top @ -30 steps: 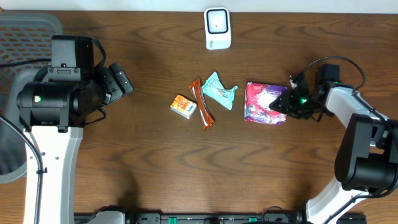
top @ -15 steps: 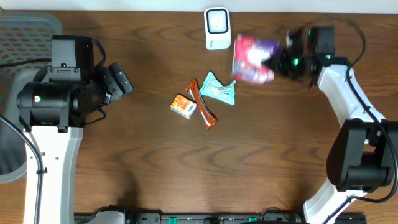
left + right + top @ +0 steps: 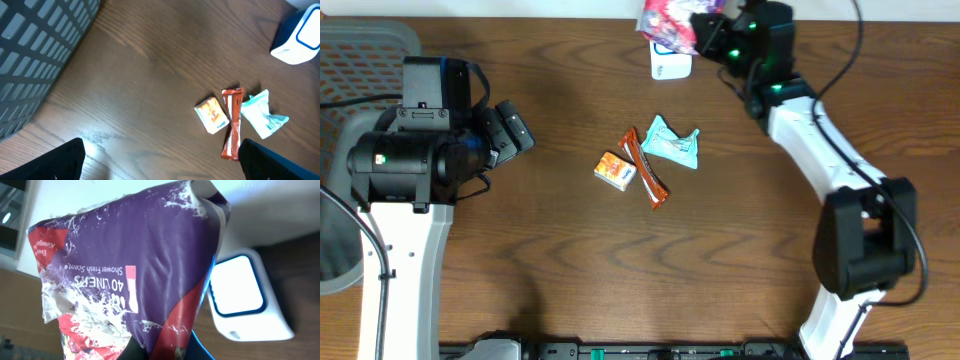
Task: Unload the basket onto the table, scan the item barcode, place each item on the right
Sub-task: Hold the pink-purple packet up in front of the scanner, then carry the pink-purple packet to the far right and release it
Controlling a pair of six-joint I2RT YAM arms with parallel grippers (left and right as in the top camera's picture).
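I need to move the pack in my right gripper off the scanner next, to the right in the overhead view, then back and down onto the table's side, which lies empty (image 3: 876, 120).
My right gripper (image 3: 708, 36) is shut on a purple and red pack of liners (image 3: 667, 20) and holds it in the air at the table's far edge. The pack hangs over the white scanner (image 3: 670, 63) and covers its upper part. In the right wrist view the pack (image 3: 135, 275) fills the frame, pinched at its lower edge by my right gripper (image 3: 165, 352), with the scanner (image 3: 245, 300) behind it to the right. No barcode shows on the face I see. My left gripper (image 3: 515, 130) stands open at the left with nothing in it (image 3: 162, 165).
A small orange box (image 3: 616, 170), an orange bar (image 3: 648, 170) and a teal packet (image 3: 672, 145) lie together mid-table. A grey mesh basket (image 3: 360, 50) sits at the far left, also seen as a basket (image 3: 35, 55) in the left wrist view.
The right arm has lifted the pack from the table's right side and swung it up and left, over the scanner. The left arm has not moved.
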